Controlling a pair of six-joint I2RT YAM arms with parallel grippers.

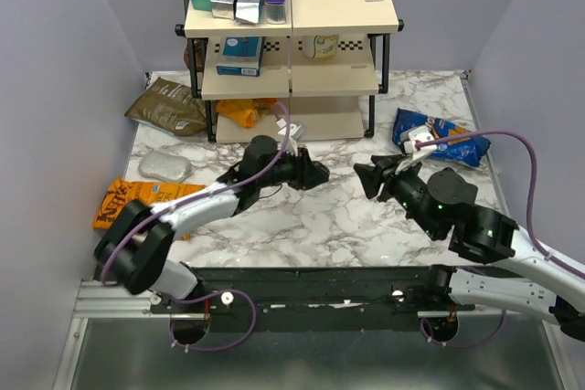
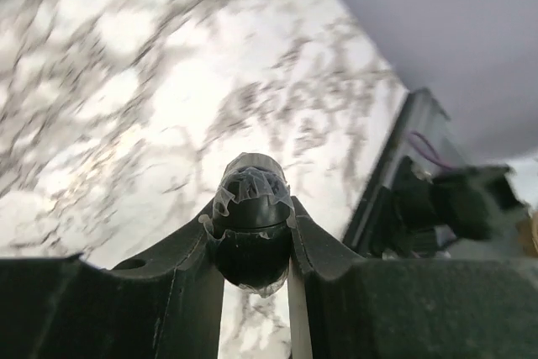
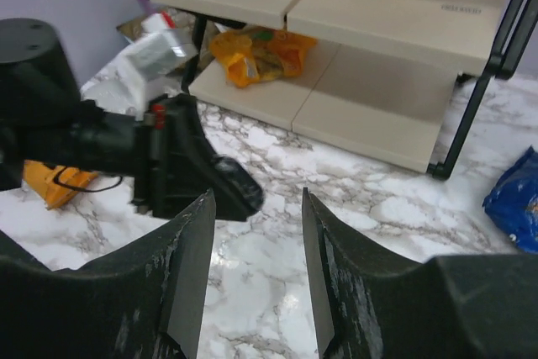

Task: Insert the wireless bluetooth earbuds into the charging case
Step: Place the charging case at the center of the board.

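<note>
I will next tip my left gripper downward and lower the charging case onto the bare marble before the shelf rack to release it, since that patch is clear.
My left gripper (image 1: 313, 173) is shut on the charging case (image 2: 250, 245), a black oval pod with clear tape on its top, and holds it above the marble table (image 1: 302, 226). In the left wrist view the case sits closed between the left gripper's (image 2: 252, 206) fingers. My right gripper (image 1: 370, 176) is open and empty, facing the left one across a small gap. In the right wrist view the case (image 3: 241, 193) shows at the tip of the left gripper, just beyond my right gripper (image 3: 256, 199). The earbuds are not in view.
A beige shelf rack (image 1: 292, 89) with boxes stands at the back. A blue snack bag (image 1: 441, 140) lies at the right, an orange bag (image 1: 128, 203), a silver pouch (image 1: 164, 166) and a brown bag (image 1: 169, 107) at the left.
</note>
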